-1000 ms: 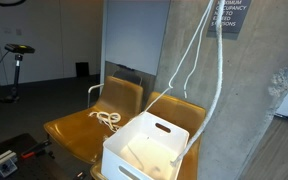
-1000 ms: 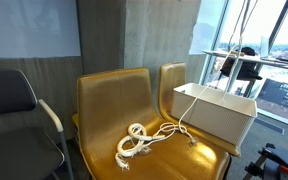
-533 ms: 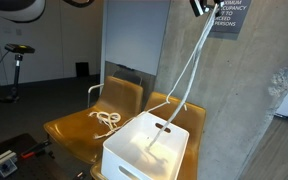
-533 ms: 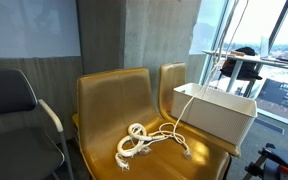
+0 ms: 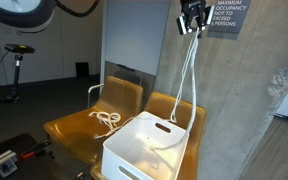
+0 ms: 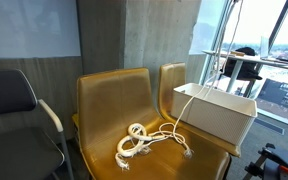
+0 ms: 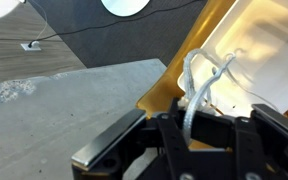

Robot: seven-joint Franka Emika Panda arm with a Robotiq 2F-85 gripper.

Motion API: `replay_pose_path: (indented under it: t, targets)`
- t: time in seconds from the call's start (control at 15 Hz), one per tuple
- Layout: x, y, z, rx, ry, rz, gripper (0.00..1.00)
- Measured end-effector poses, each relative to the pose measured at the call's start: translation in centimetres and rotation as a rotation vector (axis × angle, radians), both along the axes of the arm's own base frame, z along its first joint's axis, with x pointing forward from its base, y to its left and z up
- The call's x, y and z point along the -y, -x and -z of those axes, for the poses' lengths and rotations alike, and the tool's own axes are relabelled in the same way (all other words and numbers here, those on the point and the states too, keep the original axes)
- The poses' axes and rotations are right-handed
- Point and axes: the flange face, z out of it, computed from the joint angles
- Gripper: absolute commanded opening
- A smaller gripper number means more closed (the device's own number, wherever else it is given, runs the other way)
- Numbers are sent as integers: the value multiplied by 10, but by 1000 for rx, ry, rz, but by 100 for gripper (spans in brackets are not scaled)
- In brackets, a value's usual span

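My gripper moves down slightly next, shifts over the bin and releases, as the bin's open inside lies below my gripper with the rope hanging into it.
My gripper (image 5: 190, 22) is high above the chairs, shut on a white rope (image 5: 192, 70). The rope hangs down from it in two strands into a white plastic bin (image 5: 149, 148) on the right yellow chair (image 5: 189, 118). In the wrist view the rope (image 7: 197, 85) runs between my fingers (image 7: 192, 128) down to the bin (image 7: 259, 50). In an exterior view the rope (image 6: 224, 45) hangs over the bin (image 6: 216, 110), and its other end lies coiled (image 6: 136, 140) on the left yellow chair seat (image 6: 109, 110). My gripper is above that view's top edge.
A concrete pillar (image 5: 254, 90) stands right behind the chairs. A grey chair (image 6: 14, 115) stands beside the yellow ones. A camera stand (image 5: 19, 60) stands at the far side of the room. A window and a desk chair (image 6: 246, 65) lie beyond the bin.
My gripper has come down into the exterior view from above the top edge. The hanging rope has shifted, and more of it lies in the bin.
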Motion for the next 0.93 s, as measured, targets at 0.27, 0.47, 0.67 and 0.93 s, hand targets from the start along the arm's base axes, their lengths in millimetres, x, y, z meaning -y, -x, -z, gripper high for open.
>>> replay_pose_path:
  t: [0.27, 0.47, 0.67, 0.93]
  targets:
    - [-8, -12, 36, -85, -50, -3, 0]
    - [-1, -15, 56, -135, -72, 14, 0]
    - [0, -14, 66, -165, -91, 23, 0]
    - [-22, -20, 73, -194, -126, -8, 0]
